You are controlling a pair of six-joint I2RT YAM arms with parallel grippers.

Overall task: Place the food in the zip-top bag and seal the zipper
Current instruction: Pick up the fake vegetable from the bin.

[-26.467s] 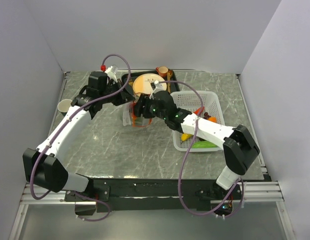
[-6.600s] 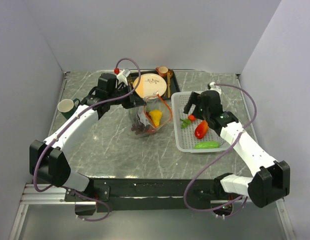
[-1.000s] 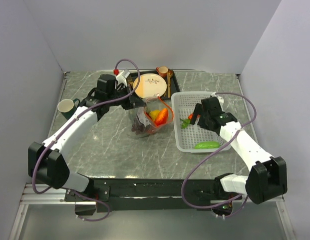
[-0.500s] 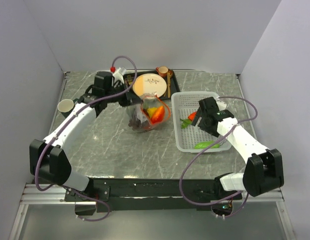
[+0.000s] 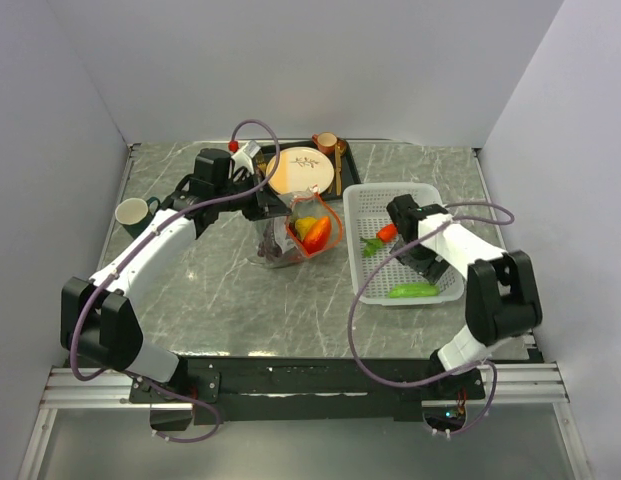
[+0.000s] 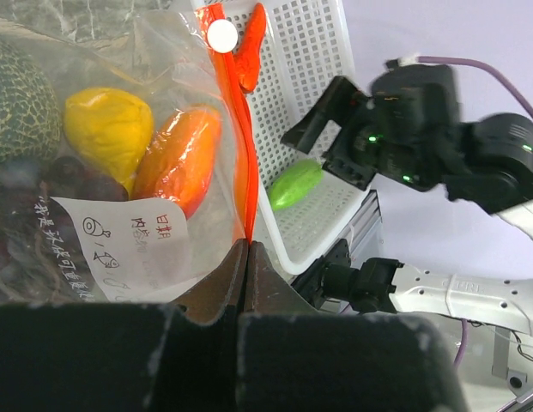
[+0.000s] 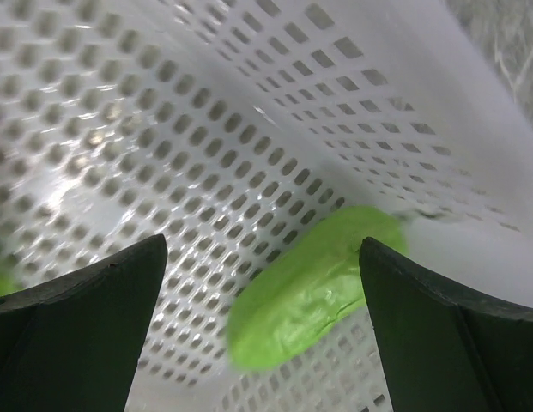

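Note:
The cucumber's stem end is next to the basket's side, so I need to sweep my right gripper to the left in the top view next and close it there.
The clear zip-top bag (image 5: pixel 300 235) stands left of the basket, its mouth lifted. My left gripper (image 6: pixel 245 245) is shut on the orange-red zipper (image 6: pixel 240 154) at the bag's rim. Inside the bag lie a green melon (image 6: pixel 17 112), a yellow pear (image 6: pixel 107 129), an orange-red piece (image 6: pixel 176 159) and dark grapes (image 6: pixel 77 176). The green cucumber (image 7: pixel 322 283) lies on the floor of the white basket (image 5: pixel 362 215). My right gripper (image 7: pixel 262 253) hangs open just above it, a finger on either side, not touching. A carrot (image 5: pixel 386 233) lies further back in the basket.
Behind the bag, a dark tray (image 5: pixel 342 175) holds a cream plate (image 5: pixel 295 170) and a brown cup (image 5: pixel 326 143). A green mug (image 5: pixel 135 212) stands at the left edge. Walls close in on both sides.
My right gripper has swung from the bag over to the basket and come down over the cucumber. The left gripper still holds the bag, which has shifted slightly.

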